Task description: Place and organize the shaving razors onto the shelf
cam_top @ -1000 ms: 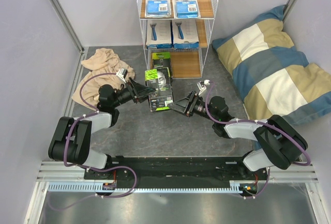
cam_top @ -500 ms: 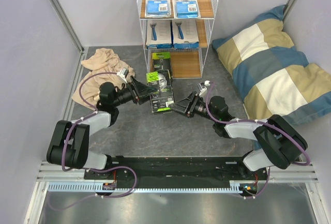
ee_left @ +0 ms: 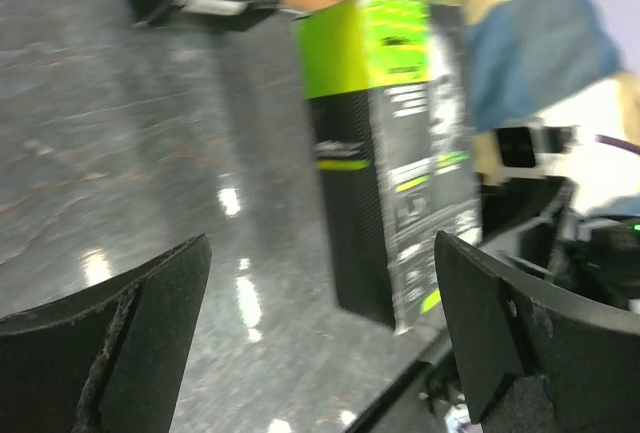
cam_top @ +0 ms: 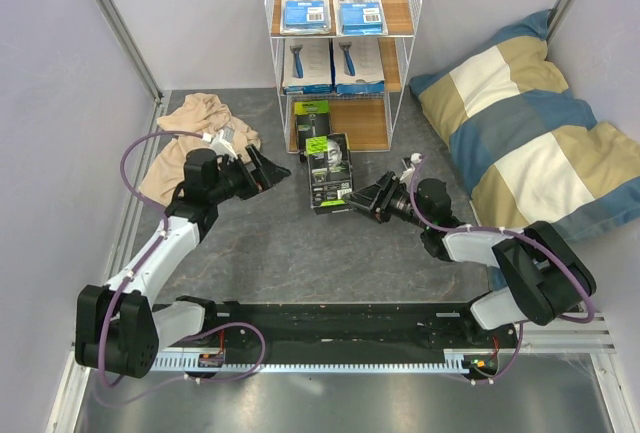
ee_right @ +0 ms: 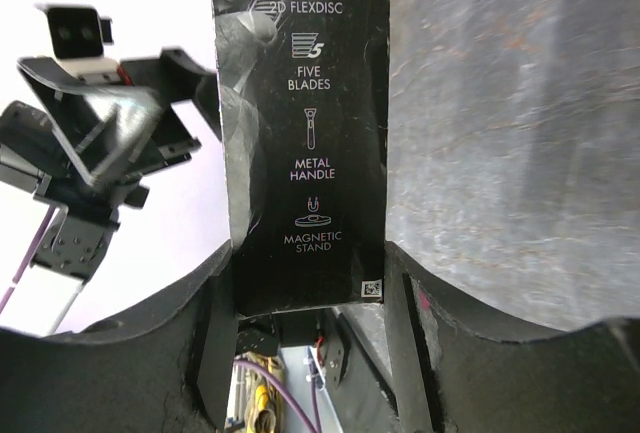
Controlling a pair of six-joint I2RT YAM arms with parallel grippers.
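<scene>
The razor box in my right gripper will next go outward onto the bare part of the shelf's bottom board [cam_top: 357,121], beside the other razor box, and I will let it go there.
My right gripper [cam_top: 362,202] is shut on a black-and-green razor box [cam_top: 329,172], holding it upright in front of the shelf [cam_top: 395,28]; the right wrist view shows the box [ee_right: 305,133] pinched between the fingers. My left gripper [cam_top: 272,168] is open and empty, just left of the box, which shows in the left wrist view [ee_left: 390,153]. On the shelf, two white-and-blue blister cards [cam_top: 305,5] lie on the top board, two white packs [cam_top: 308,65] on the middle board, and another black-and-green box [cam_top: 311,117] on the bottom board.
A beige cloth [cam_top: 195,133] lies on the floor left of the shelf, behind my left arm. A blue, white and tan striped pillow [cam_top: 530,128] fills the right side. Grey walls close in left and right.
My left gripper let go of the box and drew back to the left. My right gripper carried the box to the right and toward the shelf, turning it upright.
</scene>
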